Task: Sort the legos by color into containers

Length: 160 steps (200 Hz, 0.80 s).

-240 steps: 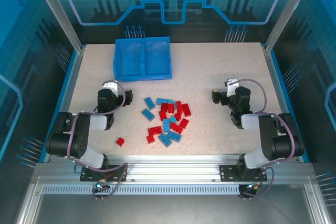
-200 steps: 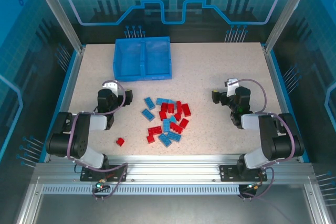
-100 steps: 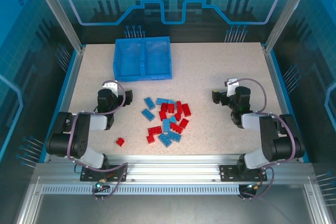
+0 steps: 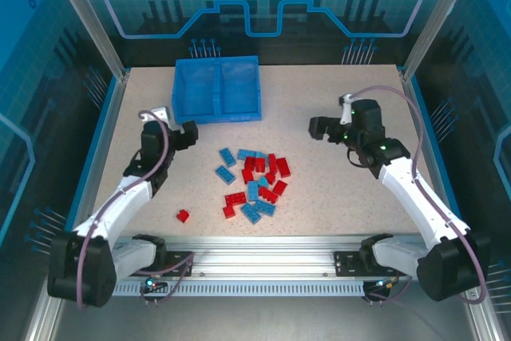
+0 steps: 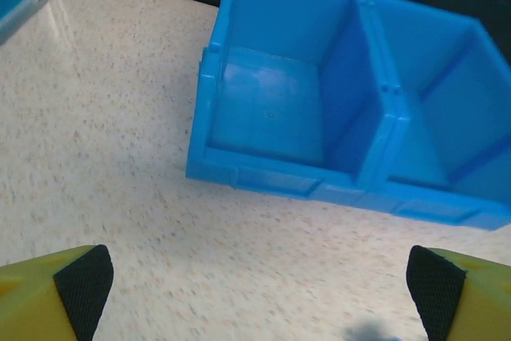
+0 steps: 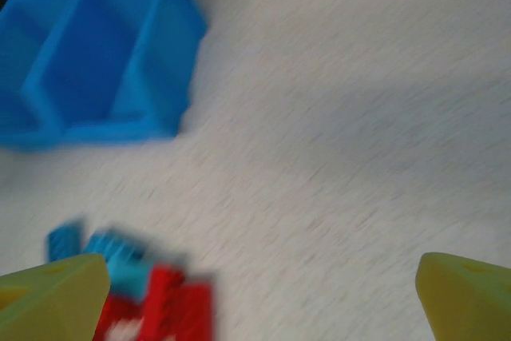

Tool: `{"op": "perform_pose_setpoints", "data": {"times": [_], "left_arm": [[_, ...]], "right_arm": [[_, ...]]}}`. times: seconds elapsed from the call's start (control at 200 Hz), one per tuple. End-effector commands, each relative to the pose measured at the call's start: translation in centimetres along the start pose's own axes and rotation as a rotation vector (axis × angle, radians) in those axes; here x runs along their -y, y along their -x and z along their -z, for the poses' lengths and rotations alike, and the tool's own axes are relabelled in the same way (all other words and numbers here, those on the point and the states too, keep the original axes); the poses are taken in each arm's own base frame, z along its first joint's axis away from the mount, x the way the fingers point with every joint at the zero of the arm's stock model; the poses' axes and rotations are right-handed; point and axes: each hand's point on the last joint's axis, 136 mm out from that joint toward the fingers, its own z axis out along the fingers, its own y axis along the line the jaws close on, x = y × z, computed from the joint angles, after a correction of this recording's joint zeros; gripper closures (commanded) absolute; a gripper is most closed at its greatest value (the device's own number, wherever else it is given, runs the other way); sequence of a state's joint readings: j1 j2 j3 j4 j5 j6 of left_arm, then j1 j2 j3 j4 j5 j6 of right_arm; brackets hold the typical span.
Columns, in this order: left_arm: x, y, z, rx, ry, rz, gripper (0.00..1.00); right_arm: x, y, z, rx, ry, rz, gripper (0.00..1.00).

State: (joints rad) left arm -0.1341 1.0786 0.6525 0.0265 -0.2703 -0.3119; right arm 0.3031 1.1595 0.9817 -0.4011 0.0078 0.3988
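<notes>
I will pull my left gripper back next and lower its open fingers around the single red lego, because it lies away from the pile on bare tabletop.
Several red and light blue legos (image 4: 255,180) lie in a loose pile at the table's middle, and one red lego (image 4: 183,216) sits alone near the front left. The blue two-compartment bin (image 4: 217,89) stands at the back, both compartments bare inside (image 5: 275,109). My left gripper (image 4: 185,135) hangs open left of the pile, facing the bin, nothing between its fingers (image 5: 84,281). My right gripper (image 4: 318,127) is open to the right of the pile, its view blurred, with red and blue legos (image 6: 152,293) low on the left and the bin (image 6: 96,61) beyond.
A raised blue rim (image 4: 108,129) borders the speckled table on the left and right. Free tabletop lies between the bin and the pile and across the back right.
Both arms have unfolded from their rest poses and reached forward: the left gripper rose toward the bin, the right gripper moved up and left toward the pile. The legos lie as before.
</notes>
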Motion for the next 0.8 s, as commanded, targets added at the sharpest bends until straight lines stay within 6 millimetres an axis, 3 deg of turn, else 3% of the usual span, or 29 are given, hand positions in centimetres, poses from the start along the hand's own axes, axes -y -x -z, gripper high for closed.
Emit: {"op": "perform_pose_setpoints", "data": {"times": [0.0,0.11,0.195,0.32,0.46,0.585,0.795], "left_arm": [[-1.6,-7.8,3.6,-0.391,0.147,0.195,0.01],[0.2,-12.5,7.1,-0.633,0.173,0.174,0.01],[0.5,-15.4,9.2,-0.751,0.228,0.132,0.01],[-1.6,-17.3,11.3,-0.799,0.345,0.178,0.01],[-3.8,-19.6,13.5,-0.813,0.482,0.389,0.01],[-3.4,-22.3,13.8,-0.894,0.497,0.490,0.02],[-3.9,-23.8,12.7,-0.896,0.555,0.531,0.04]], "right_arm": [[-3.1,-7.0,0.2,-0.348,0.079,-0.038,0.00],[-5.7,-8.4,-0.5,-0.443,0.123,0.004,0.00],[-6.5,-8.5,-1.2,-0.459,0.122,0.029,0.00],[-7.3,-8.5,-2.0,-0.484,0.128,0.047,0.00],[-7.4,-9.2,-2.5,-0.518,0.117,0.061,0.00],[-7.6,-9.5,-2.7,-0.533,0.121,0.059,0.00],[-7.7,-9.5,-2.4,-0.534,0.116,0.061,0.00]]}}
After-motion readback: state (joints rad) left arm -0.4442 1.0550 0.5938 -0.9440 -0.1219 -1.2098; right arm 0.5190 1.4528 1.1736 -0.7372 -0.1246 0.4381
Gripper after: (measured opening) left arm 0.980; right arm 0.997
